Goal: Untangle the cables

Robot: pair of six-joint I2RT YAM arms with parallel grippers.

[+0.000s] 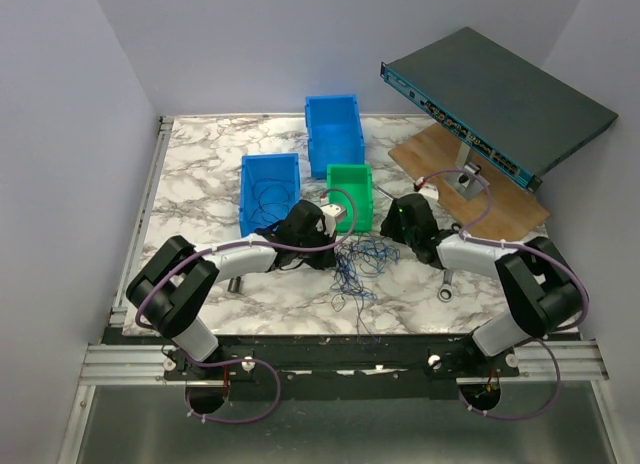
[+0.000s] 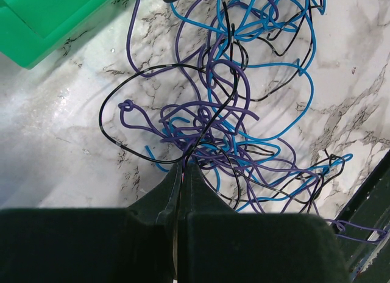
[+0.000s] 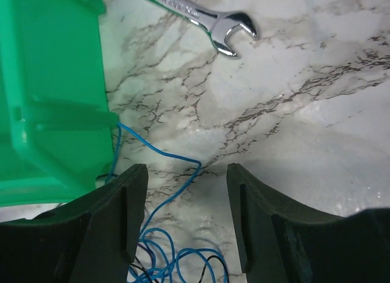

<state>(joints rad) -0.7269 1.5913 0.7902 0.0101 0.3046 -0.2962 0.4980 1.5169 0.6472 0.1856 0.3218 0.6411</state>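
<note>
My right gripper moves slightly outward and closes its fingers on the bend of the single blue cable next, since it lies clear of the tangle point(image 2: 244, 112).
The cables point(image 1: 360, 261) are a tangle of thin blue, purple and black wires on the marble table, just in front of the green bin point(image 1: 350, 194). In the left wrist view the tangle point(image 2: 244, 112) fills only part of the frame, with bare table and the green bin at left. My left gripper point(image 2: 184, 168) is shut at its near edge, with a purple and a black strand pinched between the tips. My right gripper point(image 3: 186, 176) is open just above the table beside the green bin point(image 3: 49, 94). Several blue strands and a black one lie on the table between its fingers point(image 3: 131, 191), untouched. From above, the left gripper point(image 1: 335, 252) and the right gripper point(image 1: 392, 234) flank the tangle.
Two blue bins point(image 1: 268, 212) point(image 1: 334, 129) stand behind the tangle; the nearer one holds a dark wire loop. A silver wrench point(image 3: 207, 21) lies beyond the right gripper. At the back right a wooden board point(image 1: 430, 159) carries a tilted network switch point(image 1: 500, 94). A small dark cylinder point(image 1: 235, 284) lies near the left arm.
</note>
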